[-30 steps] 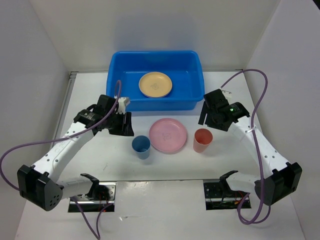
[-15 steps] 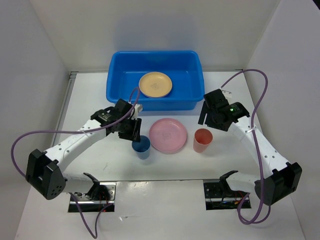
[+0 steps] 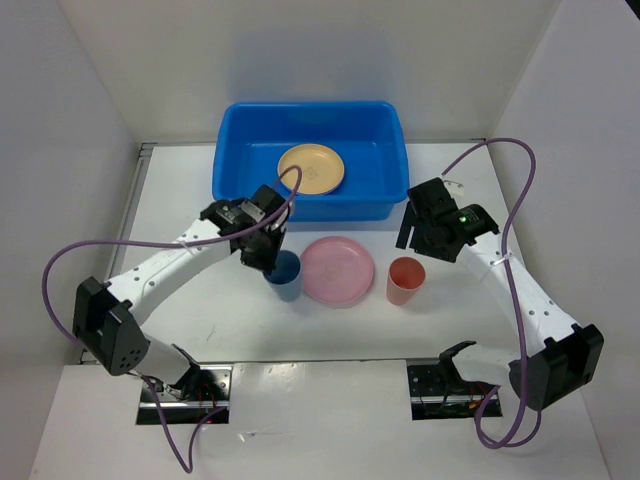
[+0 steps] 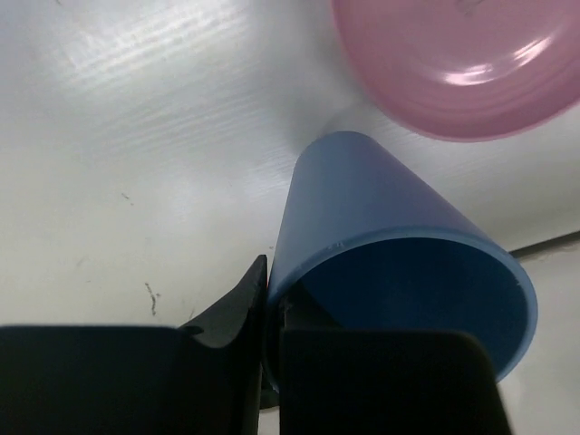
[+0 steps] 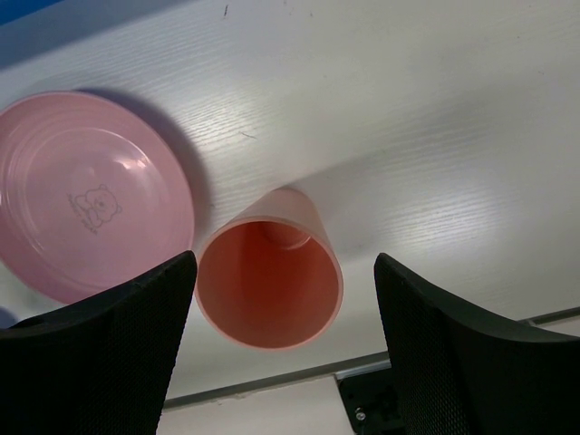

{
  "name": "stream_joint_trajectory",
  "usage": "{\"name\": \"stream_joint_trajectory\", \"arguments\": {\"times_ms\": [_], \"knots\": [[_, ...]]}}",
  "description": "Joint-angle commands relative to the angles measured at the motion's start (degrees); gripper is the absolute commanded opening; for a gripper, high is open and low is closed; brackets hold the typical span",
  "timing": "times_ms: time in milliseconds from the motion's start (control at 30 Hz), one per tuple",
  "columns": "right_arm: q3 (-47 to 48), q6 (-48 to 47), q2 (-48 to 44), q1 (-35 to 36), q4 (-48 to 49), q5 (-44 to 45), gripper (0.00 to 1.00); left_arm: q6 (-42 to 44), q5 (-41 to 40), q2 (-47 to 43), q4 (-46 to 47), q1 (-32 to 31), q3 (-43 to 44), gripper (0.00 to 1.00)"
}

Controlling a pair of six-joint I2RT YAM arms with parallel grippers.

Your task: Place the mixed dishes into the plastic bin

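Observation:
The bin's bare bottom beside the yellow plate lies outward of my left gripper, so next I should raise the gripper outward over the bin, then lower and release the blue cup.
The blue cup is held upright just above the table, left of the pink plate. My left gripper is shut on the cup's near wall, one finger outside and one inside the rim. The salmon-red cup stands upright to the right of the pink plate. My right gripper hangs open just behind it, and the cup shows between its spread fingers without touching them. A yellow plate lies inside the blue plastic bin.
The bin stands at the back middle of the white table, with white walls on three sides. Purple cables loop off both arms. Two metal mounting plates sit at the table's near edge.
My left arm swung right from beside the bin's front left corner to the blue cup, and its jaws closed on the cup's rim. The right arm stayed put.

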Motion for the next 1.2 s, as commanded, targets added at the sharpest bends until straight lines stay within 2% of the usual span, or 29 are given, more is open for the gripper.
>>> {"name": "stream_joint_trajectory", "arguments": {"times_ms": [0,100,133,200,367,400,533,633,800,1167], "knots": [[1.52,-0.32,0.64,0.57,1.56,1.33,0.84,3.12,-2.9,-4.03,-5.97,0.29,15.16,0.0],[1.52,-0.94,1.17,0.05,2.7,1.33,0.84,6.1,-6.06,-0.79,-10.55,2.4,27.5,0.0],[1.52,-0.94,1.17,0.05,2.7,0.8,0.84,7.07,-9.73,0.35,-11.16,3.02,34.68,0.0],[1.52,-1.55,1.69,0.05,3.23,0.8,0.84,10.66,-11.69,4.66,-11.17,6.25,41.31,0.0],[1.52,-2.09,1.69,-1.01,4.28,0.8,0.84,15.35,-10.03,18.78,-14.06,13.65,59.59,0.0],[1.52,-2.61,1.69,-1.79,4.81,0.8,0.84,16.13,-10.03,20.65,-14.59,16.09,65.36,0.0],[1.52,-3.14,2.22,-3.03,5.33,0.27,0.84,17.63,-5.91,30.57,-14.6,22.51,75.93,0.0],[2.74,-3.67,2.22,-4.08,5.34,0.27,0.84,18.25,-2.74,35.93,-13.98,25.86,79.12,0.0],[2.75,-4.2,3.36,-5.31,5.34,0.27,0.84,19.38,-0.89,43.85,-13.46,27.19,79.75,0.0],[1.61,-5.78,6.43,-6.9,4.81,-0.87,0.83,20.44,0.34,51.34,-14.07,27.19,80.28,0.0]]}}
